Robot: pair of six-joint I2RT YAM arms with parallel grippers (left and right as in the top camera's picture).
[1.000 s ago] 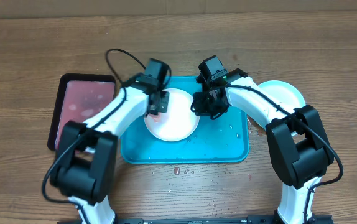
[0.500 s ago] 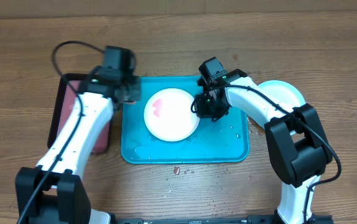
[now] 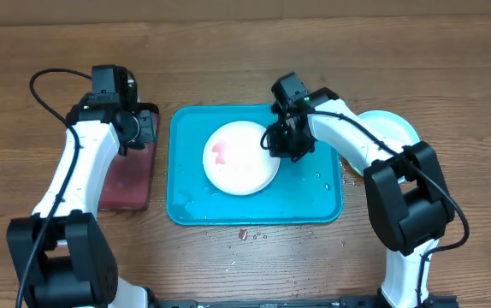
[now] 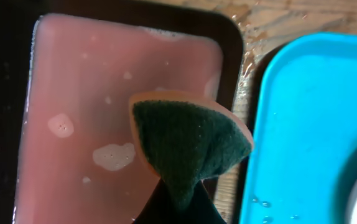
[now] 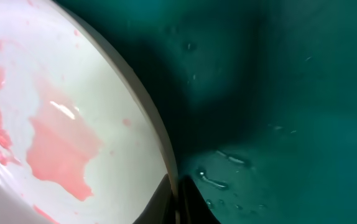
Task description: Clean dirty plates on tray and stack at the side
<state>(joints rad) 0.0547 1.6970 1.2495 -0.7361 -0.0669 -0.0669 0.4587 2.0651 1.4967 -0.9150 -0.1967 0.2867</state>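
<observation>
My left gripper needs to go down and slightly away from the turquoise tray [image 3: 314,198] into the pinkish liquid [image 3: 138,161] to release the sponge, which still hangs above it.
The white plate [image 3: 244,167] lies on the turquoise tray [image 3: 314,198] with a red sauce smear on its left part. My right gripper [image 3: 278,142] is shut on the plate's right rim; the right wrist view shows the rim [image 5: 160,140] pinched between my fingers [image 5: 176,198]. My left gripper [image 3: 141,130] is shut on a green and orange sponge [image 4: 188,144] and holds it over the black-rimmed tray [image 3: 122,184]. A light blue plate [image 3: 396,128] lies on the table at the right, partly behind my right arm. The yellow-green plate is out of view.
The black-rimmed tray holds pinkish liquid [image 4: 91,124] and stands just left of the turquoise tray [image 4: 296,118]. Water drops lie on the turquoise tray's right part [image 5: 222,168]. Small red specks mark the table by the tray's front edge [image 3: 243,233].
My left arm has swung left with the sponge, from over the white plate to over the black-rimmed tray. The plate's red smear now shows. My right gripper has stayed on the rim.
</observation>
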